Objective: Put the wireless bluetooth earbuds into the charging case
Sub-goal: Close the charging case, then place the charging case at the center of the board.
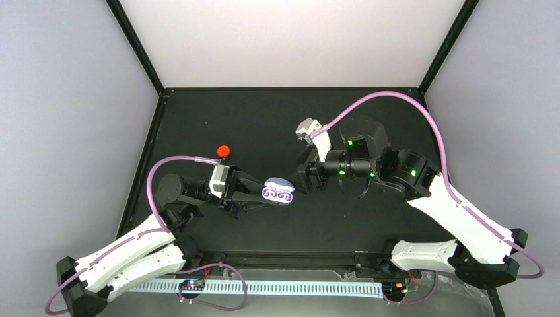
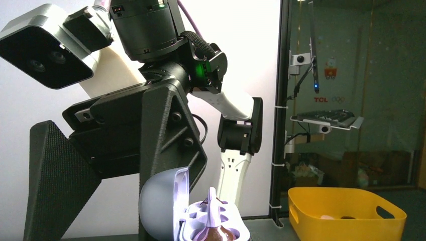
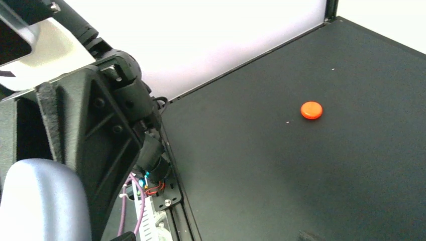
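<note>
The left gripper moves outward next, tilts its fingers down and lowers the charging case onto the mat beyond (image 1: 269, 140), because that part is bare.
My left gripper (image 1: 265, 193) is shut on an open lavender charging case (image 1: 278, 192) and holds it above the mat near the table's middle. In the left wrist view the case's lid (image 2: 161, 206) stands open and a purple earbud (image 2: 213, 213) sits upright in the tray (image 2: 236, 226), its dark body low in a socket. My right gripper (image 1: 305, 177) is just right of the case and looks open and empty. In the right wrist view the lid's rounded back (image 3: 40, 201) and a left finger (image 3: 90, 135) show, with the black mat beyond. No red-orange earbuds are in view.
A round red-orange case (image 1: 223, 151) lies on the black mat behind the left gripper; it also shows in the right wrist view (image 3: 311, 110). A yellow bin (image 2: 346, 213) stands in the background of the left wrist view.
</note>
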Motion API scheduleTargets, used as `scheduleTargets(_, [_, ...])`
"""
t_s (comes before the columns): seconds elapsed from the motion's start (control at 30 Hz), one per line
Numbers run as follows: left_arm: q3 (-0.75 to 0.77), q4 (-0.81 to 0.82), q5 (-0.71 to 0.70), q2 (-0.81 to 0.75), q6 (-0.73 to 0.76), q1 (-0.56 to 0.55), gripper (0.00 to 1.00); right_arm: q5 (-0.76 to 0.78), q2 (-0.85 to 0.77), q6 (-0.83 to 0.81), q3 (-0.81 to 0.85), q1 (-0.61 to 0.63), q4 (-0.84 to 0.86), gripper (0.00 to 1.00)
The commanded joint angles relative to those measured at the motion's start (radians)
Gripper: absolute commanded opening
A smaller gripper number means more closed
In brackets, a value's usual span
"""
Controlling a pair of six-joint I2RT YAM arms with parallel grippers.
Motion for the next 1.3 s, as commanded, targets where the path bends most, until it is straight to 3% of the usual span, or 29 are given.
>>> scheduleTargets(0.0, [0.017, 0.036, -0.004, -0.003, 0.007, -0.005, 0.01, -0.073, -0.02, -0.021, 0.016, -0.003, 0.005, 0.83])
scheduleTargets(0.4, [0.035, 0.005, -0.01, 0.038, 0.018, -0.005, 0.02, -0.083, -0.061, -0.03, 0.002, -0.003, 0.04, 0.82])
scheduleTargets(0.53, [0.038, -0.016, -0.031, 0.044, 0.031, -0.006, 0.02, 0.084, -0.086, -0.011, -0.014, -0.004, 0.047, 0.83])
scheduleTargets(0.63, [0.036, -0.144, -0.178, 0.038, 0.082, -0.005, 0.02, 0.423, -0.13, 0.057, -0.055, -0.011, 0.062, 0.85])
scheduleTargets(0.73, [0.035, -0.319, -0.46, 0.07, 0.1, 0.007, 0.02, 0.506, -0.166, 0.121, -0.145, -0.113, 0.073, 0.85])
scheduleTargets(0.8, [0.048, -0.435, -0.585, 0.136, 0.06, 0.052, 0.02, 0.494, -0.211, 0.15, -0.254, -0.18, 0.119, 0.85])
scheduleTargets(0.87, [0.088, -0.524, -0.595, 0.251, 0.007, 0.122, 0.02, 0.487, -0.25, 0.167, -0.367, -0.214, 0.163, 0.85])
scheduleTargets(1.07, [0.272, -0.61, -0.389, 0.677, -0.124, 0.307, 0.02, 0.453, -0.308, 0.246, -0.591, -0.22, 0.238, 0.85])
scheduleTargets(1.27, [0.526, -0.658, -0.393, 1.038, -0.122, 0.364, 0.02, 0.403, -0.374, 0.276, -0.691, -0.221, 0.254, 0.85])
